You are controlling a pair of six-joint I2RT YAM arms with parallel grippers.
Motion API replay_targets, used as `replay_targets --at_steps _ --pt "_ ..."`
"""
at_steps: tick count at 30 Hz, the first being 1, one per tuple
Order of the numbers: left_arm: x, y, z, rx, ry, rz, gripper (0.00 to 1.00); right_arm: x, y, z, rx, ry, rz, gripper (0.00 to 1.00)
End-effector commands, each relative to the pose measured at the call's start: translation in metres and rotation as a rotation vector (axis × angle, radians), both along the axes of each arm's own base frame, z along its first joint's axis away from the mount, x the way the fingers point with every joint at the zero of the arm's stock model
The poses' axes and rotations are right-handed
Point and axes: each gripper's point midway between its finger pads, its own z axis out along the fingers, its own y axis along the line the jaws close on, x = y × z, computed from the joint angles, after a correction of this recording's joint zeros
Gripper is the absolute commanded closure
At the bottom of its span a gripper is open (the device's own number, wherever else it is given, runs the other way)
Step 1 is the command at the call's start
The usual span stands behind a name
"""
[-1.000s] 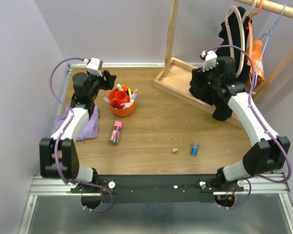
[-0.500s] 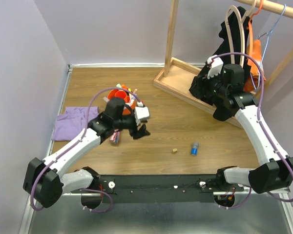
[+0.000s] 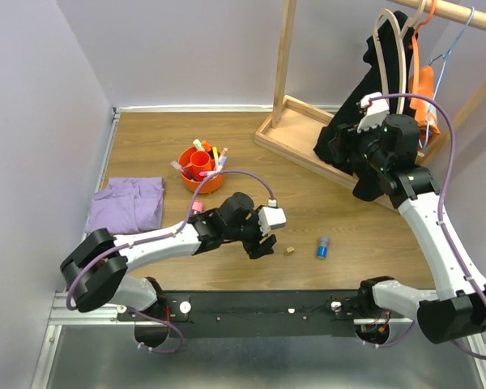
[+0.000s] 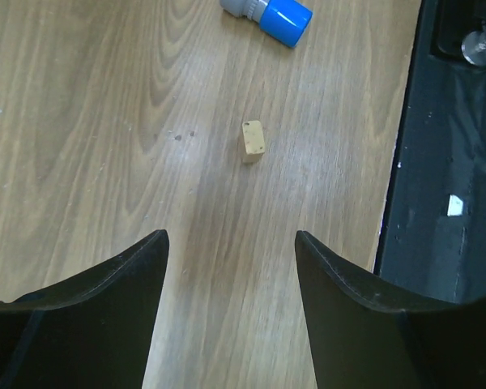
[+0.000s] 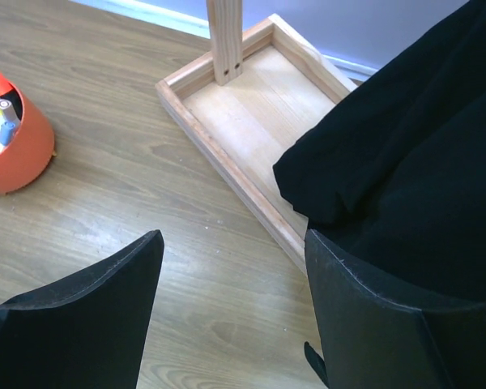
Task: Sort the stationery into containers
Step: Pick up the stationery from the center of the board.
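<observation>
The small tan eraser (image 3: 289,250) (image 4: 253,142) lies beyond my left gripper's open fingers, so the gripper moves to the right in the top view and down over it next.
The orange tub (image 3: 202,170) stands at the back left with several pens and markers upright in it; its edge also shows in the right wrist view (image 5: 12,142). The tan eraser (image 3: 290,250) and the blue cylinder (image 3: 322,247) lie on the table near the front. My left gripper (image 3: 262,243) is open and empty, just left of the eraser. In the left wrist view the eraser (image 4: 253,139) lies ahead of the open gripper (image 4: 231,243), with the blue cylinder (image 4: 275,14) beyond. The pink-capped tube (image 3: 197,207) is mostly hidden under my left arm. My right gripper (image 5: 233,243) is open and empty.
A purple cloth (image 3: 130,204) lies at the left edge. A wooden rack base (image 3: 308,134) with an upright post stands at the back right, with a black garment (image 5: 405,146) hanging over it. The black front rail (image 4: 454,162) borders the table.
My left arm has swung from the orange tub across the table to the front, ending beside the eraser. My right arm has drifted slightly right near the rack.
</observation>
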Motion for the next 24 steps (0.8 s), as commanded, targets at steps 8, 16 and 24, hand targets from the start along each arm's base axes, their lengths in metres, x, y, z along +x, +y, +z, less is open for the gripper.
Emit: replay_targets --at_steps 8,16,24 --pt "0.017 -0.051 -0.014 0.044 -0.053 0.136 0.28 -0.029 -0.026 0.006 0.015 -0.069 -0.101 0.22" --pt "0.016 -0.071 -0.025 0.082 -0.050 0.123 0.29 -0.037 -0.031 0.001 0.009 -0.080 -0.118 0.21" --pt "0.014 -0.077 -0.039 0.129 -0.041 0.112 0.34 -0.040 -0.032 0.000 0.025 -0.086 -0.128 0.20"
